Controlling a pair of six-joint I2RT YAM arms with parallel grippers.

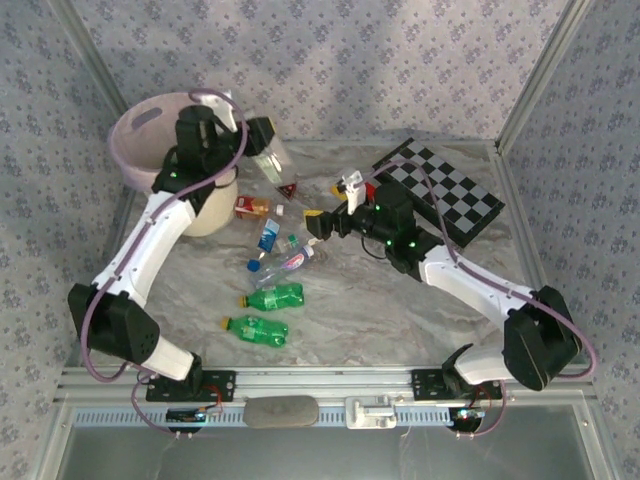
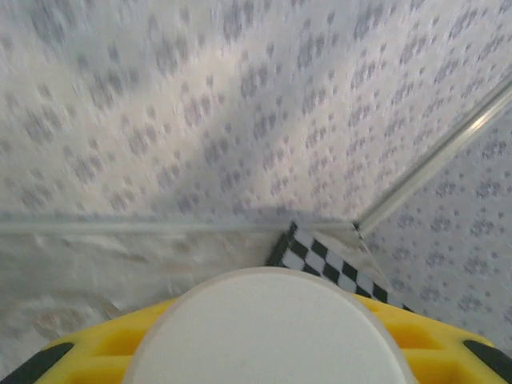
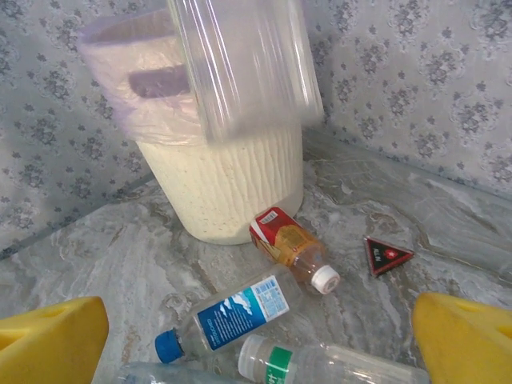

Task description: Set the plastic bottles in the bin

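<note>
My left gripper swings away from the chessboard next to release over the bin's opening (image 1: 154,130), which lies beside it, since the bottle still hangs outside.
My left gripper (image 1: 262,140) is shut on a clear plastic bottle (image 1: 271,160), held in the air just right of the pink bin (image 1: 150,130). Its pale round end (image 2: 268,328) sits between the yellow fingers (image 2: 96,352). From the right wrist, that bottle (image 3: 244,60) hangs in front of the bin (image 3: 216,168). My right gripper (image 1: 318,222) stands open above the table with nothing in it. Below it lie a red-label bottle (image 3: 288,240), a blue-label bottle (image 3: 232,312) and a clear green-band bottle (image 3: 320,364). Two green bottles (image 1: 275,297) (image 1: 258,330) lie nearer the front.
A small red-and-black triangle (image 1: 289,190) lies right of the bin, also seen from the right wrist as the triangle (image 3: 386,256). A chessboard (image 1: 440,190) rests at the back right. Patterned walls close the table's back and sides.
</note>
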